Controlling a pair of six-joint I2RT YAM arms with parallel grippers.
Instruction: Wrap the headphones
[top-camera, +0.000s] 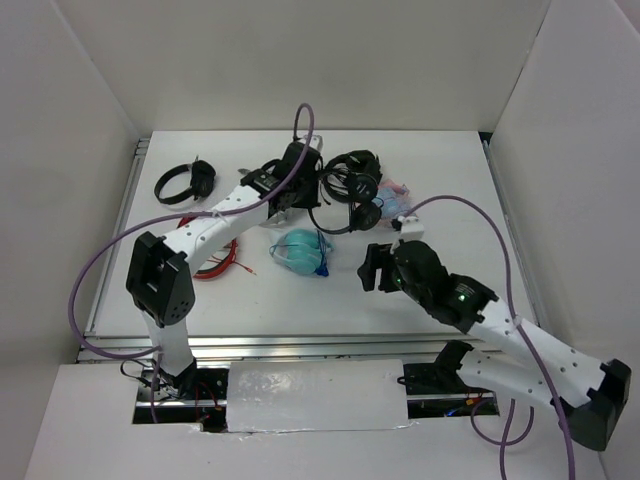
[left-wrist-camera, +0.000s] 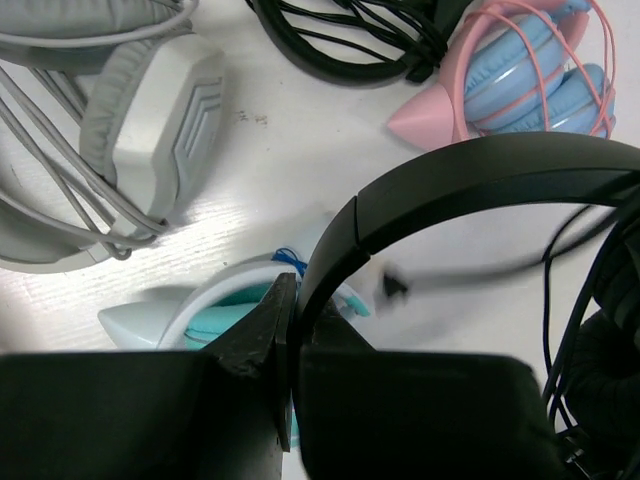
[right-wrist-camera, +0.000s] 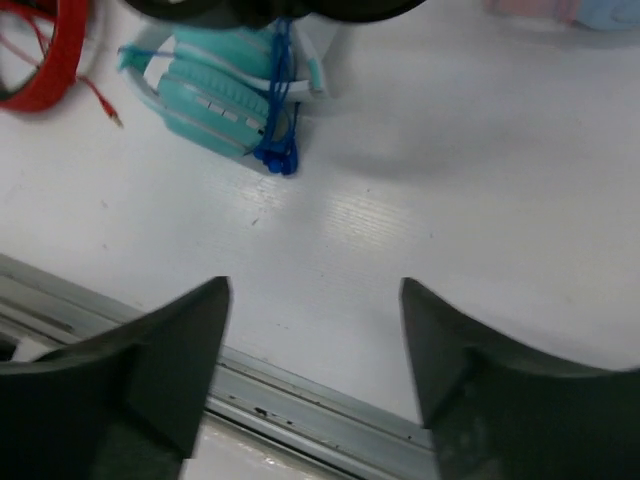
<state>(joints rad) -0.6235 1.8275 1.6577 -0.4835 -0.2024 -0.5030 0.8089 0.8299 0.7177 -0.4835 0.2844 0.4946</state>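
Observation:
Bare white table (top-camera: 350, 256) (left-wrist-camera: 446, 316) can be seen beside the teal headphones, so my left gripper will move back, to the right in the top view, and put the black headphones down there next.
The headphones (left-wrist-camera: 470, 175) are black with a thin headband. My left gripper (left-wrist-camera: 295, 290) is shut on that headband and holds the pair above the table. One padded earcup (left-wrist-camera: 600, 370) and the thin cable (left-wrist-camera: 560, 240) hang at the right of the left wrist view. In the top view the left gripper (top-camera: 318, 192) is at the middle back of the table, with the headphones (top-camera: 362, 212) hanging just right of it. My right gripper (top-camera: 372, 268) is open and empty, well above the table in front of them, its jaws (right-wrist-camera: 315, 290) spread over bare white surface.
Teal headphones (top-camera: 300, 250) lie under and in front of the held pair, and show in the right wrist view (right-wrist-camera: 220, 90). Pink-and-blue headphones (left-wrist-camera: 530, 70), grey headphones (left-wrist-camera: 150, 130) and another black bundle (left-wrist-camera: 350, 40) lie close by. Red headphones (top-camera: 215, 260) and a chunkier black pair (top-camera: 185, 182) sit left.

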